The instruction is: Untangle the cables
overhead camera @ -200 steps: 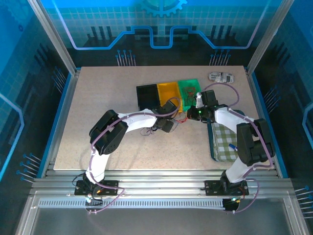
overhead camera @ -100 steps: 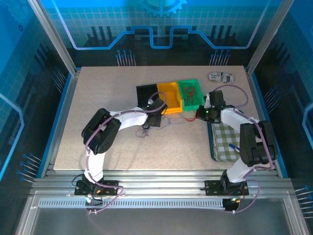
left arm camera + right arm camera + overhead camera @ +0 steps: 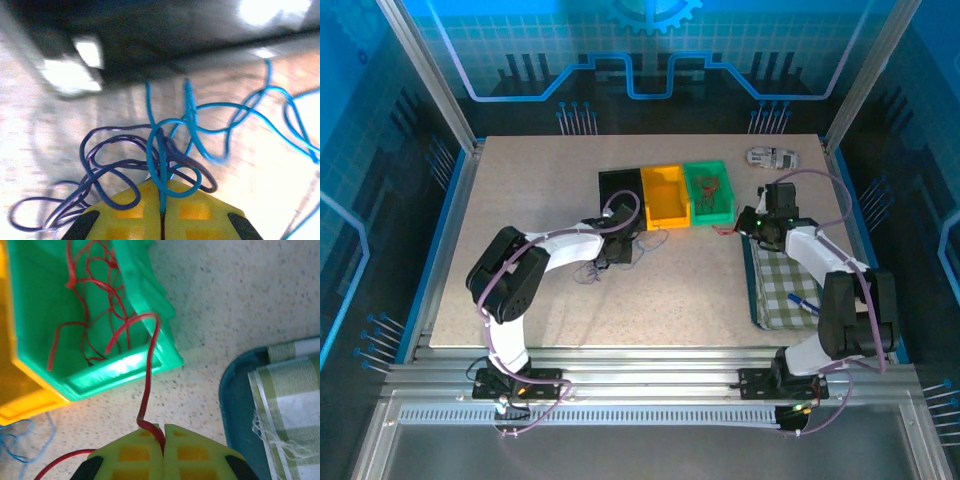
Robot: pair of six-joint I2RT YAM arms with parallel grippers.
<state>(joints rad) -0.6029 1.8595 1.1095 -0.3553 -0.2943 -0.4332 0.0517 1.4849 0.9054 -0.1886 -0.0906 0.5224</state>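
My right gripper moves outward and over the inside of the green bin next, releasing the red cable point(image 3: 148, 385). That inside already holds red loops and lies outward of it.
My left gripper point(image 3: 163, 186) is shut on a light blue cable point(image 3: 200, 135) whose loops cross a dark blue cable point(image 3: 112, 167) lying on the table. From above, the left gripper point(image 3: 617, 247) sits just in front of the black bin point(image 3: 618, 188), with thin strands point(image 3: 588, 271) trailing near it. My right gripper point(image 3: 163, 429) is shut on a red cable point(image 3: 148, 385) whose free end hangs in the air, not yet in the green bin point(image 3: 150, 335), where more red loops lie. The right gripper point(image 3: 747, 228) hangs right of the green bin point(image 3: 710, 190).
A yellow bin point(image 3: 666, 195) stands between the black and green ones. A dark tray point(image 3: 756, 290) with a green checked cloth point(image 3: 788, 280) and a pen point(image 3: 802, 302) lies at the right. A small grey object point(image 3: 772, 157) sits at the back right.
The left gripper has shut on the blue cable and moved left toward the black bin. The right gripper has pulled right, away from the bins, with the red cable.
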